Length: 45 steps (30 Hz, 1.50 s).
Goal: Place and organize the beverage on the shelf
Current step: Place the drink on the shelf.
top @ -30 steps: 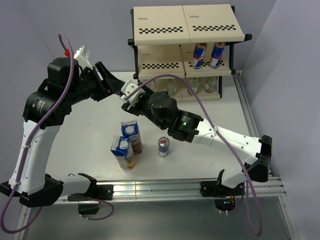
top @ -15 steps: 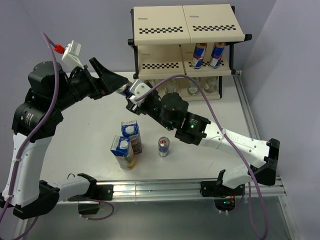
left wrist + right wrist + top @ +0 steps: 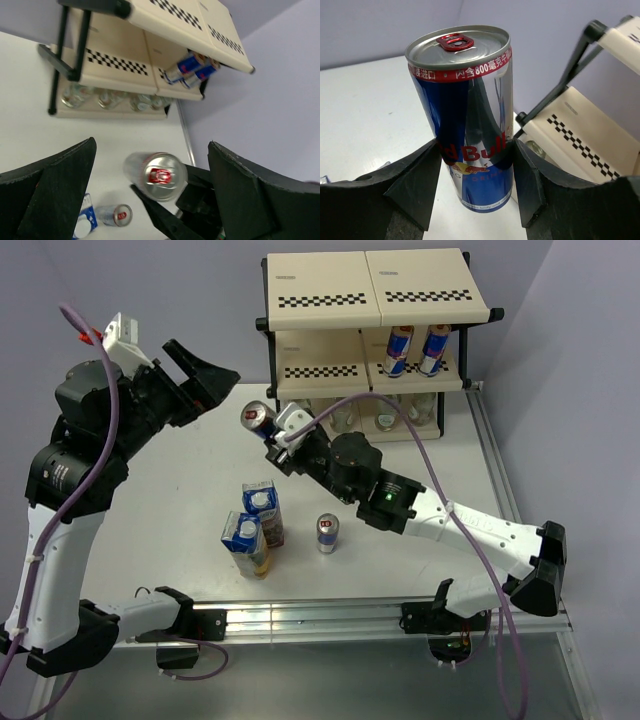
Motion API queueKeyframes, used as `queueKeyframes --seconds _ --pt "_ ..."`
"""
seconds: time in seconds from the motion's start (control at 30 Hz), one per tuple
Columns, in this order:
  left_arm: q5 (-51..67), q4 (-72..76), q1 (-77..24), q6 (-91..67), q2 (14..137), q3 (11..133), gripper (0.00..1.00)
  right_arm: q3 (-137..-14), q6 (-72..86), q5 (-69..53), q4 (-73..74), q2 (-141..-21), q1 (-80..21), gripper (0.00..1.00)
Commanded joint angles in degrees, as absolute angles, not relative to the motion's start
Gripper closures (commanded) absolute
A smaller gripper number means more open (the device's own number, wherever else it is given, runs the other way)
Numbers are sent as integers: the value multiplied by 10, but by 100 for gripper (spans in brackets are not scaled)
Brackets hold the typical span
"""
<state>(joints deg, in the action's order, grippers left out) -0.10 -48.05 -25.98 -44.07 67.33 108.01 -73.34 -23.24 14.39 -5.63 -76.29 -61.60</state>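
Observation:
The matching cans stand alongside, so the right gripper should next turn toward the shelf (image 3: 430, 315) and move outward onto the middle level's empty part (image 3: 346, 358) to release the can.
My right gripper (image 3: 268, 428) is shut on a slim blue-and-silver can (image 3: 256, 417), holding it tilted above the table, just in front of the shelf's left end. In the right wrist view the fingers (image 3: 415, 185) clamp the can (image 3: 465, 115) at its lower half. My left gripper (image 3: 212, 388) stands wide open just left of the can, apart from it; its wrist view looks at the can's top (image 3: 159, 176). The shelf (image 3: 430, 315) holds two cans (image 3: 400, 348) on its middle tier and clear bottles (image 3: 382, 418) on the bottom. Two cartons with blue-and-white tops (image 3: 245, 540) and another can (image 3: 327, 532) stand on the table.
The shelf's black frame post (image 3: 270, 350) stands just right of the held can. A metal rail (image 3: 320, 615) runs along the table's near edge, and another rail (image 3: 495, 465) along the right side. Purple cables (image 3: 400, 430) loop over both arms.
My left gripper opened, let go of the can and drew back to the left. The right gripper stayed shut on the can and now holds it alone.

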Motion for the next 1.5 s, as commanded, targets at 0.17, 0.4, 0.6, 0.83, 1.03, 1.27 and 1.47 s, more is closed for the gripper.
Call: queueKeyframes --seconds 0.17,0.4,0.6,0.83,1.03,1.27,1.47 --pt "-187 -457 -258 -382 616 1017 1 -677 -98 224 -216 -683 -518 100" --pt "-377 -393 -258 -301 496 810 1 -637 -56 223 -293 -693 -398 100" --pt "-466 -350 -257 -285 414 667 1 -614 -47 175 -363 -721 -339 100" --pt "-476 -286 -258 -268 344 562 1 -626 -10 145 -390 -775 -299 100" --pt "-480 -270 -258 -262 316 529 1 -633 -4 143 -421 -817 -293 100" --pt "-477 -265 -258 -265 295 514 1 -653 -3 143 -467 -870 -276 100" --pt "-472 -259 -259 -265 289 507 0 -679 -1 159 -510 -920 -273 100"
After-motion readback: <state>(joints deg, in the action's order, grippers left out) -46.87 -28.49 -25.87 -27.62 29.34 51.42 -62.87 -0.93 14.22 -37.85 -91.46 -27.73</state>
